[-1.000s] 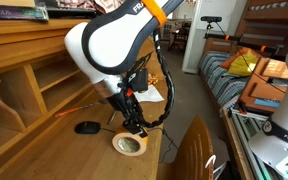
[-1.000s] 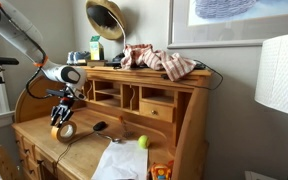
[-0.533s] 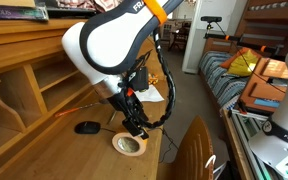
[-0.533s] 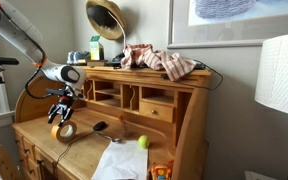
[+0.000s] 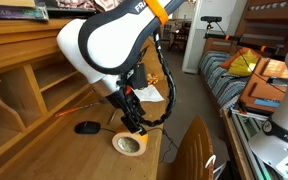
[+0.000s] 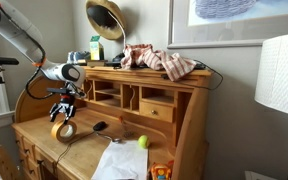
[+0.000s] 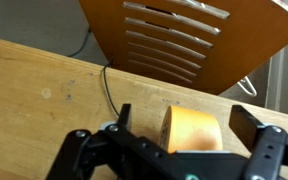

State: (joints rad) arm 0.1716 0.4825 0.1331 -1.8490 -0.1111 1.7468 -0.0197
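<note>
My open fingers have room for the roll between them, so my gripper should go down and away from the chair back, over the roll's tan rim (image 5: 135,136) (image 7: 192,127), and close.
A tan roll of tape (image 5: 130,145) lies on the wooden roll-top desk (image 5: 54,140), near its front edge. In the other exterior view the roll (image 6: 64,130) sits at the desk's left end. My gripper (image 5: 137,128) hangs just above it, pointing down. In the wrist view the roll (image 7: 196,133) stands between the two black fingers (image 7: 246,122), with a gap on each side. The gripper (image 7: 184,120) is open and grips nothing.
A black mouse (image 5: 87,127) with a cable (image 7: 106,85) lies beside the roll. A slatted wooden chair back (image 7: 184,40) stands right at the desk's front edge. A green ball (image 6: 142,142) and white paper (image 6: 119,160) lie farther along. Clothes (image 6: 159,60) top the hutch.
The jaws have spread apart from the tape roll, which stays on the desk. The arm has barely moved.
</note>
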